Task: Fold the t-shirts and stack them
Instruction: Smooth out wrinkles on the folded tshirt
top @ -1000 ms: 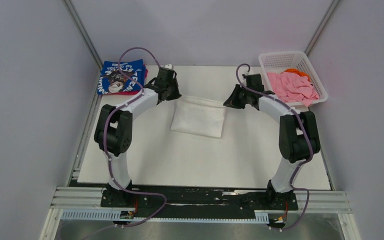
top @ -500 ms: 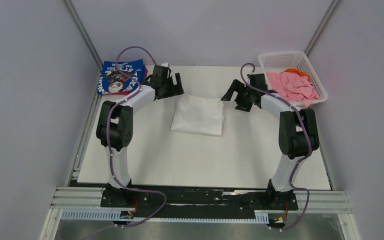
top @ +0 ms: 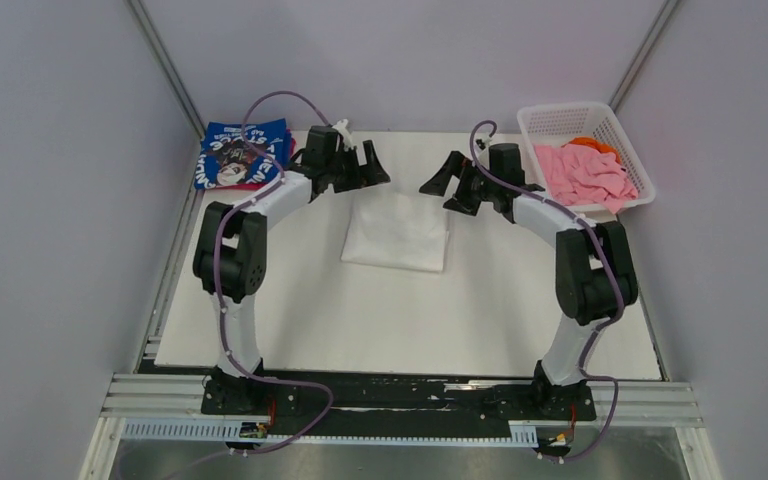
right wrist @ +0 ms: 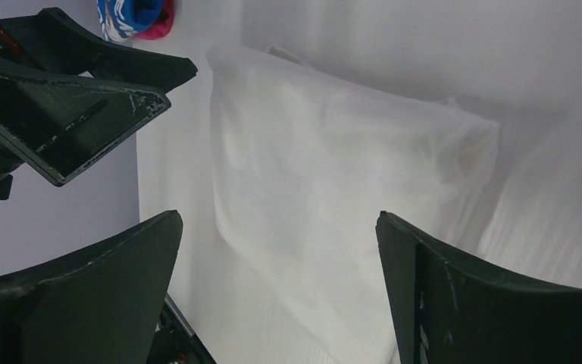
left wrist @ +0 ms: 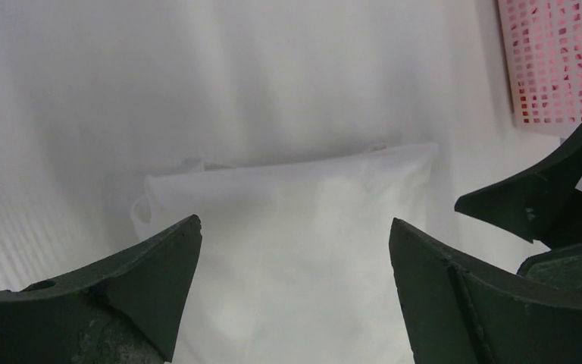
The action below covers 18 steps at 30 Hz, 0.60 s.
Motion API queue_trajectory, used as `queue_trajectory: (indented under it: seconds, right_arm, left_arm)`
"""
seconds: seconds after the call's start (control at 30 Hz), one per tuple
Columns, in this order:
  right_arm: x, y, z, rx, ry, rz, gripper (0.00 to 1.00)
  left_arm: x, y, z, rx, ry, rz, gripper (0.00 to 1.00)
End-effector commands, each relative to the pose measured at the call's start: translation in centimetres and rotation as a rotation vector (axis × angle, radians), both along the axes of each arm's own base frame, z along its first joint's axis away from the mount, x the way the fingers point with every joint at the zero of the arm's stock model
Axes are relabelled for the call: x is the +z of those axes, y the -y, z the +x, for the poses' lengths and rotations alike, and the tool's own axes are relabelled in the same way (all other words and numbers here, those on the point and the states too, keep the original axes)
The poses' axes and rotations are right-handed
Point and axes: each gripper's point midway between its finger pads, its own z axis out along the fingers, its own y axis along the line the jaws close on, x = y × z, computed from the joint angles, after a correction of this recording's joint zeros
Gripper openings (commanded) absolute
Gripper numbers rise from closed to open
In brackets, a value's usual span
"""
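Note:
The left gripper will next move back and down onto the white t-shirt's side edge (top: 349, 226) (left wrist: 185, 352) facing the royal-blue t-shirt, since the bare table beside it leaves room for the fingers.
A folded white t-shirt (top: 397, 232) lies flat on the table's far middle, plain side up; it also fills the left wrist view (left wrist: 295, 258) and the right wrist view (right wrist: 333, 174). My left gripper (top: 372, 168) hovers open over its far left corner, jaws wide with nothing between them (left wrist: 295, 227). My right gripper (top: 440, 188) hovers open over the far right corner, likewise holding nothing (right wrist: 279, 216). A folded royal-blue t-shirt (top: 242, 153) with white lettering sits at the far left on a pink one (top: 260, 185). Crumpled pink (top: 585, 172) and orange (top: 592, 142) t-shirts lie in the basket.
The white lattice basket (top: 560, 112) stands at the far right corner, its wall also in the left wrist view (left wrist: 549, 61). The two grippers' fingers are close to each other above the white shirt. Grey walls enclose the table on both sides and behind.
Both grippers were shut at the white shirt's far corners a second ago; they have opened, let go, and lifted inward. The shirt has settled flat.

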Motion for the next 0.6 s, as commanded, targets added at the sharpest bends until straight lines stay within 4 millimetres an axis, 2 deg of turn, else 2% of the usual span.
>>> queue_trajectory:
  seconds: [0.0, 0.13, 0.2, 0.27, 0.33, 0.4, 0.5, 0.57]
  right_arm:
    - [0.4, -1.4, 4.2, 0.002, 0.034, 0.084, 1.0]
    - [-3.8, -1.0, 6.2, -0.069, -0.058, 0.072, 1.0]
    - [-6.0, -0.4, 6.4, -0.101, -0.103, 0.054, 1.0]
    - [-8.1, 0.1, 5.9, -0.12, -0.159, 0.044, 1.0]
    - [-9.7, 0.3, 4.9, -0.124, -0.203, 0.036, 1.0]
    - [-11.0, 0.6, 3.8, -0.126, -0.234, 0.023, 1.0]
    - [-11.2, 0.8, 2.5, -0.112, -0.229, 0.018, 1.0]
    - [-9.2, 0.7, 1.9, -0.084, -0.176, 0.025, 1.0]
  left_arm:
    - [-2.3, 1.9, 2.1, -0.064, -0.046, -0.018, 1.0]
    - [-5.7, 1.5, 2.9, -0.031, -0.106, 0.029, 1.0]
    - [-7.2, 1.2, 3.0, -0.024, -0.145, 0.055, 1.0]
    - [-8.8, 0.8, 2.8, -0.013, -0.185, 0.08, 1.0]
    - [-9.7, 0.7, 2.2, -0.012, -0.213, 0.081, 1.0]
    - [-11.0, 0.4, 0.6, -0.015, -0.26, 0.077, 1.0]
    - [-10.9, 0.3, -1.1, -0.019, -0.276, 0.051, 1.0]
    - [-9.8, 0.3, -2.3, -0.039, -0.26, 0.03, 1.0]
